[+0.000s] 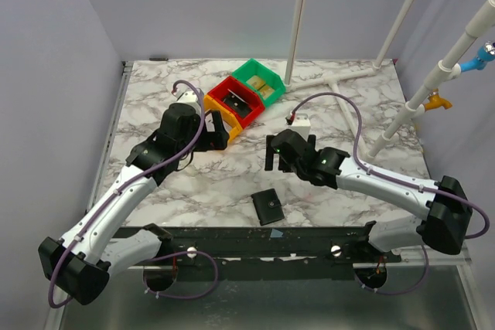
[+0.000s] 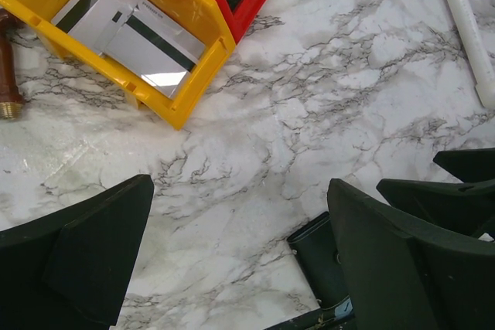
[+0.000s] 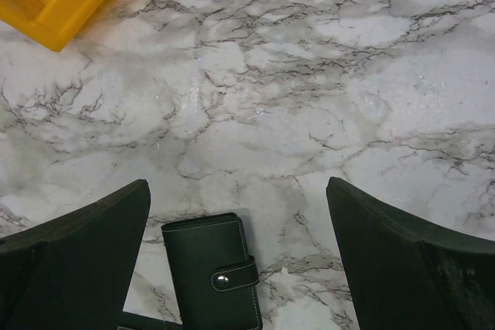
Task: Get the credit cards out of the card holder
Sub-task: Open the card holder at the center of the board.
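My right gripper goes back toward the base next and down onto the card holder's snapped strap [image 1: 274, 204] [image 3: 239, 276], because the strap keeps the card holder shut.
The black card holder [image 1: 268, 206] lies flat near the table's front edge, folded shut with its strap snapped. It shows in the right wrist view [image 3: 213, 272] below and left of centre between the fingers, and partly in the left wrist view [image 2: 321, 256]. No credit card shows at it; its inside is hidden. My right gripper [image 1: 288, 160] [image 3: 236, 183] is open and empty, hovering above and just beyond the holder. My left gripper [image 1: 220, 130] [image 2: 240, 187] is open and empty, next to the yellow bin [image 2: 193, 83], where pale cards [image 2: 131, 32] with a dark stripe lie.
Yellow [image 1: 232, 130], red [image 1: 220, 92] and green [image 1: 249, 66] bins stand in a diagonal row at the back centre. White pipes [image 1: 332, 79] lie and rise at the back right, one showing in the left wrist view [image 2: 464, 21]. A brass fitting [image 2: 6, 75] sits beside the yellow bin.
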